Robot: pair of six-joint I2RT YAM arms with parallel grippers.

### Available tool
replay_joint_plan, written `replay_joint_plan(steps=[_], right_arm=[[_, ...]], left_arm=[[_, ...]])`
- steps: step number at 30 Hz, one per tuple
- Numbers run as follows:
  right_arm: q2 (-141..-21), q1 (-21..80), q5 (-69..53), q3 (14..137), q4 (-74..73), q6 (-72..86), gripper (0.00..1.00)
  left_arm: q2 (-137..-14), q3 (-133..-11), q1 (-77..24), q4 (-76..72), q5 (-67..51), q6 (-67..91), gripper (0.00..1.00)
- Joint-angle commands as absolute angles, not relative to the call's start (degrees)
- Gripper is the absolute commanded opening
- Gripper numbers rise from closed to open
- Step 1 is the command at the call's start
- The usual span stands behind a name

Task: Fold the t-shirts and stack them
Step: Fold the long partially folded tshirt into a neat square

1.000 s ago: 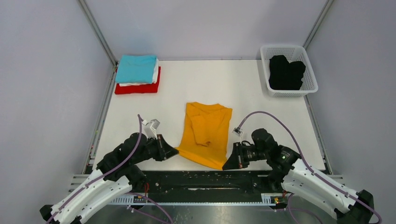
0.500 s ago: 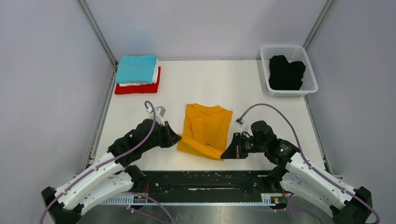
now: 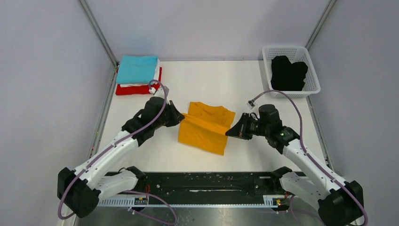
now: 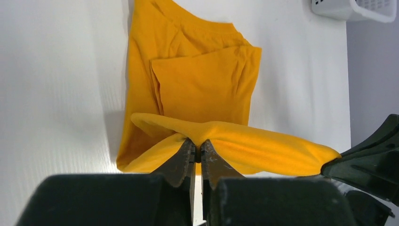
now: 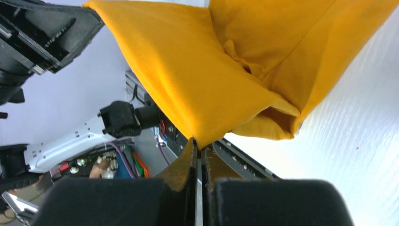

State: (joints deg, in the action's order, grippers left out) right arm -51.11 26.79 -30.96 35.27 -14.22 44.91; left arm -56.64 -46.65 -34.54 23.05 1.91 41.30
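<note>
The shirt's still uncovered collar end [image 3: 195, 107] [image 4: 157, 18] is outward of and below the robot's left gripper, so the left gripper should next carry the hem outward, bring it down there and let go of it.
The orange-yellow t-shirt [image 3: 206, 129] lies partly folded at the table's middle. My left gripper [image 3: 180, 117] is shut on its left bottom corner and my right gripper [image 3: 229, 132] is shut on its right bottom corner. Both hold the hem lifted and stretched between them, above the shirt's middle. The left wrist view shows the left gripper [image 4: 198, 144] pinching the hem of the orange-yellow shirt [image 4: 202, 84]. The right wrist view shows the right gripper [image 5: 199, 142] pinching the orange-yellow shirt's [image 5: 202, 70] corner. Teal [image 3: 136, 68], white [image 3: 156, 71] and red [image 3: 139, 89] folded shirts are stacked at the back left.
A white mesh basket [image 3: 310, 87] at the back right holds a black shirt [image 3: 288, 72]. Metal frame posts stand at the table's back corners. The black rail [image 3: 207, 181] runs along the near edge.
Both grippers have carried the shirt's bottom hem from the near edge up and toward the back, over the shirt's middle. The arms have stretched out.
</note>
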Motion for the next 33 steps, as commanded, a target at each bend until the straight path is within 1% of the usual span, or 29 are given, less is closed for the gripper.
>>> replay_joint_plan(steps=[1,8,11,18,19,20,21,22,23,24,25,26,27,28,33], right_arm=[[-55.10,22.60,-34.06,38.02,-11.42,43.94,0.00],[-63.39,17.11,-36.83,39.49,-6.89,44.40,0.00],[-67.39,15.14,-36.74,40.21,-4.97,43.97,0.00],[-80.76,11.79,-37.33,43.54,1.15,42.11,0.00],[-82.87,11.42,-37.31,44.10,2.55,41.96,0.00],[-84.73,11.04,-36.92,44.87,3.50,41.82,0.03],[-86.51,10.65,-36.26,45.72,4.63,41.24,0.07],[-88.37,10.27,-34.94,46.94,5.24,40.82,0.21],[-90.07,10.02,-33.86,48.64,4.91,39.81,0.37],[-91.42,9.84,-32.81,50.34,4.70,38.58,0.56],[-92.42,9.78,-31.27,52.29,3.16,37.64,0.72],[-92.80,9.76,-29.97,54.04,1.47,36.44,0.82],[-92.50,9.76,-29.31,55.29,0.48,35.41,0.96],[-91.55,9.76,-28.75,55.69,-1.60,34.78,0.99],[-83.23,9.78,-25.78,49.49,-1.90,33.38,0.99]], left_arm=[[-60.93,-51.35,-31.09,16.25,1.76,38.35,0.00],[-72.94,-56.84,-27.95,12.83,0.29,37.02,0.00],[-78.75,-59.02,-26.82,10.95,-2.16,36.60,0.00],[-93.63,-67.92,-25.72,10.38,-2.01,35.13,0.00],[-95.91,-69.35,-25.48,10.62,-2.53,35.21,0.03],[-98.13,-70.63,-25.34,10.52,-3.05,35.21,0.05],[-100.67,-72.24,-25.16,10.15,-3.06,35.21,0.12],[-102.66,-73.69,-25.03,10.35,-3.20,35.18,0.21],[-104.23,-75.50,-24.71,10.90,-3.99,35.17,0.27],[-105.41,-77.00,-24.36,11.18,-5.06,35.05,0.38],[-106.03,-78.19,-24.06,11.31,-6.10,35.09,0.55],[-106.02,-78.93,-23.74,11.55,-7.31,35.08,0.76],[-105.41,-79.09,-23.65,11.40,-8.41,34.96,0.96],[-104.46,-78.65,-23.59,11.19,-8.86,34.45,0.99],[-98.57,-72.04,-23.55,10.80,-10.04,30.84,0.99]])
